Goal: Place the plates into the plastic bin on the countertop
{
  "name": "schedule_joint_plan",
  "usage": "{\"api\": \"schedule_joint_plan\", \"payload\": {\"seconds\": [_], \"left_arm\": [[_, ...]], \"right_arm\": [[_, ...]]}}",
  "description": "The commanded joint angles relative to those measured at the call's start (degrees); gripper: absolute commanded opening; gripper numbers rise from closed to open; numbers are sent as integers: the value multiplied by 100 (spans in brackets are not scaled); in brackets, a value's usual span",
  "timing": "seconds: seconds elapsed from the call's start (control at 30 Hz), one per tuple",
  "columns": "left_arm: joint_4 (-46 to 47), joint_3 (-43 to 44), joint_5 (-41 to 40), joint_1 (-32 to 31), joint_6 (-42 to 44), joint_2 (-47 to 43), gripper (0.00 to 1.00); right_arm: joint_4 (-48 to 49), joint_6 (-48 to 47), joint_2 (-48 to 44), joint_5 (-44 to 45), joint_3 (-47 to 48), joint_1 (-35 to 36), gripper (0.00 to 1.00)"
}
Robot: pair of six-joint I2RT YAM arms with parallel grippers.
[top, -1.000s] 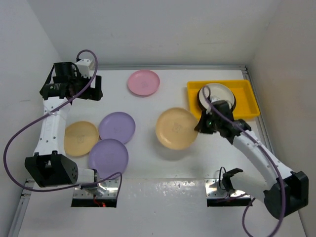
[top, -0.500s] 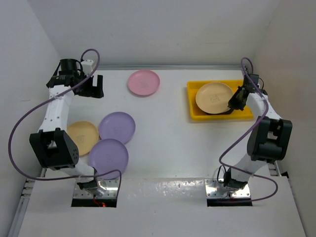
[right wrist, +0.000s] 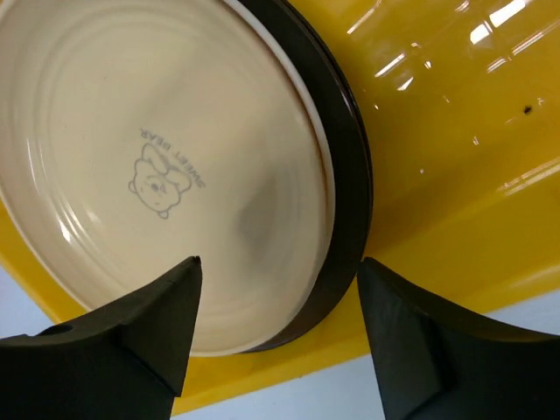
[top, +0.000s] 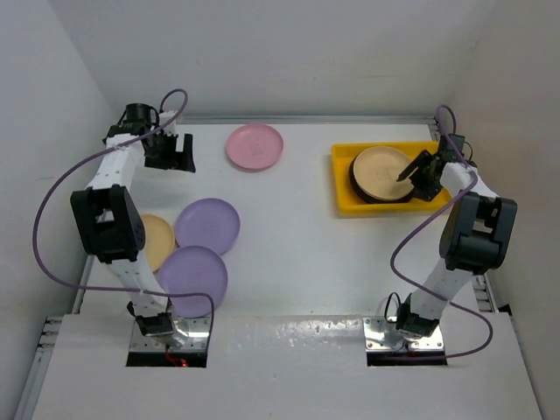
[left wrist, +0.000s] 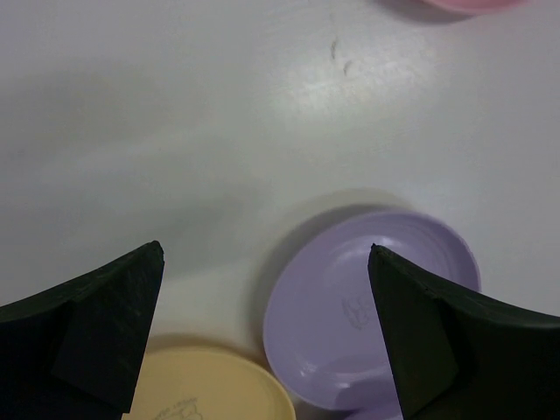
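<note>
My left gripper is open and will next swing across and down onto the pink plate's nearest rim, which is below it and to its right in the top view.
A tan-yellow plate lies on top of dark-rimmed plates inside the yellow plastic bin at the back right. My right gripper hovers open over that stack's right edge. In the right wrist view, the tan plate, a dark rim and the bin floor show below the open right gripper. On the countertop lie a pink plate, two lilac plates and a tan plate. My left gripper hangs open and empty at the back left.
The left wrist view looks down on a lilac plate, a tan plate and the pink plate's edge. White walls close in the back and both sides. The left arm's body covers part of the tan plate on the left.
My right gripper has opened and let the tan-yellow plate drop flat onto the stack in the bin. The left gripper has shifted a little to the right, still open.
</note>
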Motion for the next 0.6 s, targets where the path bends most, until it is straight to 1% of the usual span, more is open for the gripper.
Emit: {"api": "schedule_joint_plan", "payload": {"seconds": [0.0,0.03,0.07,0.1,0.13,0.17,0.2,0.27,0.3,0.33,0.37,0.43,0.5,0.53,0.57], "left_arm": [[453,705,-51,-265,-161,667,100],[532,916,-228,-606,-161,887,100],[672,1162,-395,-775,-275,1394,100],[674,1738,-640,-933,-354,1669,100],[761,2066,-800,-1187,-494,1959,100],[762,2417,-923,-1277,-643,2266,100],[762,3082,-1037,-1356,-906,2835,100],[832,3570,-1204,-1479,-1250,3304,100],[893,3772,-1353,-1480,-1573,3524,100],[893,4070,-1764,-1480,-1690,3900,100],[893,4160,-1968,-1480,-1778,4052,98],[954,4222,-2198,-1480,-1831,4307,90],[955,4223,-2199,-1541,-1744,4439,83],[955,4223,-2033,-1619,-1613,4440,70],[955,4153,-1927,-1707,-1525,4492,62]], "right_arm": [[25,-119,202,-212,457,10,73],[-54,-372,263,-282,527,10,75],[-159,-418,299,-292,693,18,78],[-508,-523,369,-309,860,19,78],[-573,-611,361,-301,914,19,79],[-660,-716,343,-292,1001,27,79],[-809,-743,221,-179,1037,45,79],[-863,-840,80,-90,1037,71,79],[-889,-858,-8,15,1037,80,79],[-1012,-936,-87,16,1089,80,79],[-1082,-946,-105,33,1142,115,79],[-1301,-1042,-210,86,1343,150,79],[-1390,-1104,-272,156,1502,255,79],[-1478,-1104,-359,287,1564,282,79],[-1479,-1121,-395,323,1634,361,79]]}}
